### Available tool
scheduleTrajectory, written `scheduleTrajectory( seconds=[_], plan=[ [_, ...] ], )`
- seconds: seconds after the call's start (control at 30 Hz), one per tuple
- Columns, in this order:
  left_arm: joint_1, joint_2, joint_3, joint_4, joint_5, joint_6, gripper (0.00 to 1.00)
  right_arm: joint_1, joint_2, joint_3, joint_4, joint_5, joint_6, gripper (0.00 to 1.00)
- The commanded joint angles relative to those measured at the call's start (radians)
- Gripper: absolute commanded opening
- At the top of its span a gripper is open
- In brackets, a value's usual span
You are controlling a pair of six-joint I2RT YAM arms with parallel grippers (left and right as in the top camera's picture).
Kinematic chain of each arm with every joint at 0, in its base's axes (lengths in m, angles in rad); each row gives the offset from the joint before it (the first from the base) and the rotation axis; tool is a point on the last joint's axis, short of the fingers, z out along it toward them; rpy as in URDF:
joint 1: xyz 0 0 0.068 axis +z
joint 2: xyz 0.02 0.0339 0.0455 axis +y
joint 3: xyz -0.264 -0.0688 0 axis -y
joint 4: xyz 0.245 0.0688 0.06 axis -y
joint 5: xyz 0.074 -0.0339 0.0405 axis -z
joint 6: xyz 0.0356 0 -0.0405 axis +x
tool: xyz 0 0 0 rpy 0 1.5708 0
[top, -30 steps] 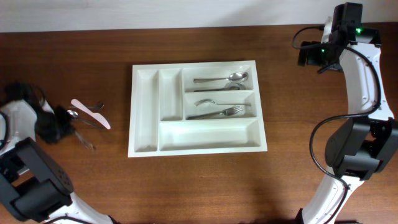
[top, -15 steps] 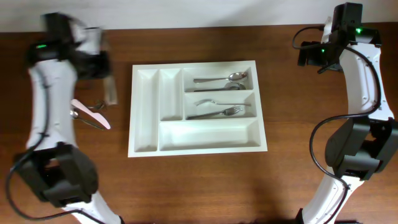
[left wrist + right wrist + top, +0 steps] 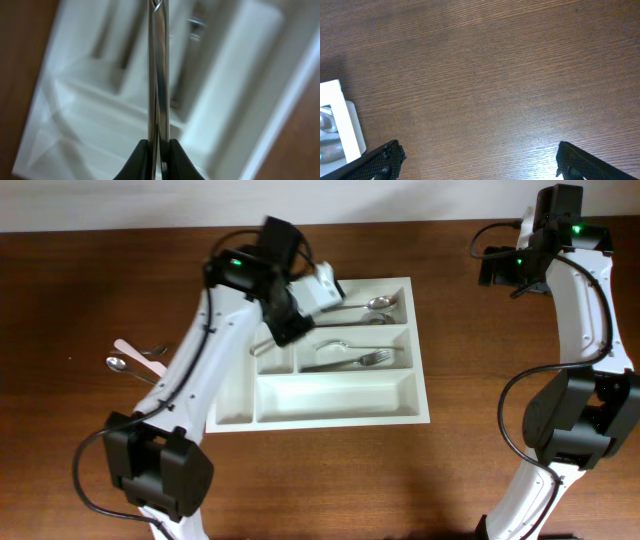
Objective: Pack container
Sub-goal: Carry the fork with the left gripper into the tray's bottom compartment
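The container's near long section is empty, so I need to bring my left gripper back over it. Then I need to turn the thin metal utensil (image 3: pixel 159 75) along the section's length, lower it and release it.
The container, a white cutlery tray (image 3: pixel 340 405), lies at the table's middle. Its top right compartment holds spoons (image 3: pixel 372 305). The one below holds a fork (image 3: pixel 352 361) and another utensil. My left gripper (image 3: pixel 285 328) hangs over the tray's upper middle. It is shut on a thin metal utensil (image 3: pixel 159 75), seen edge-on above the blurred tray (image 3: pixel 75 100) in the left wrist view, where the fingertips (image 3: pixel 159 147) pinch it. My right gripper (image 3: pixel 497 270) is open and empty at the far right; its wrist view (image 3: pixel 477 165) shows bare wood and the tray's corner (image 3: pixel 335 115).
A pale pink utensil (image 3: pixel 146 364) and a metal spoon (image 3: pixel 120 364) lie on the wood left of the tray. The table's far edge runs along the top of the overhead view.
My left arm has swung from the table's left side up and rightward, carrying the metal utensil over the tray. The right arm has not moved.
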Motion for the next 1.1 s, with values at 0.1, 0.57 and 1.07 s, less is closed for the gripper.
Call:
scheduleTrajectory(
  seconds=[0.1, 0.57, 1.07],
  plan=[
    [-0.078, 0.082, 0.008, -0.119, -0.032, 0.170, 0.02, -0.002, -0.017, -0.002, 0.000, 0.001, 0.008, 0.99],
    [-0.173, 0.214, -0.031, -0.136, -0.027, 0.210, 0.02, -0.002, -0.017, -0.002, 0.000, 0.001, 0.008, 0.99],
    [-0.221, 0.220, -0.066, -0.114, -0.024, 0.215, 0.52, -0.002, -0.017, -0.002, 0.000, 0.001, 0.008, 0.99]
  ],
)
